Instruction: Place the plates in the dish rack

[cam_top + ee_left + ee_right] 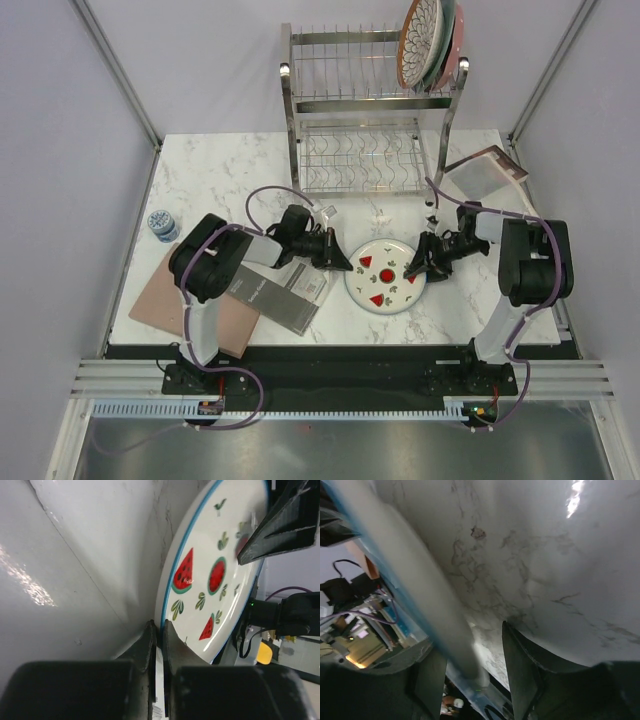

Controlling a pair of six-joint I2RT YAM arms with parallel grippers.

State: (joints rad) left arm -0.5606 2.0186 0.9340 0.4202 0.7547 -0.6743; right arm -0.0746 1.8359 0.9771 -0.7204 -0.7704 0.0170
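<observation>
The robot's right gripper should next move slightly toward the plate's middle and close on the plate's unheld rim (424, 279) (464, 664), because the plate's rim is between its open fingers.
The white plate with red fruit (386, 275) is held up above the marble table between both arms. My left gripper (345, 262) is shut on its left rim; in the left wrist view the jaws (159, 626) pinch the blue-edged rim of the plate (210, 570). My right gripper (415, 268) is at the right rim, open; in the right wrist view the rim (405, 575) passes between the spread fingers (472, 645). The dish rack (365, 110) stands at the back. The petal-pattern plate (418, 40), the grey-green plate (442, 50) and the pink plate (457, 55) stand in its upper tier, at the right.
A flat brown board (190, 300) and a dark grey booklet (285, 292) lie under the left arm. A small blue-patterned jar (162, 226) stands at the left edge. A brown-edged sheet (487, 170) lies right of the rack.
</observation>
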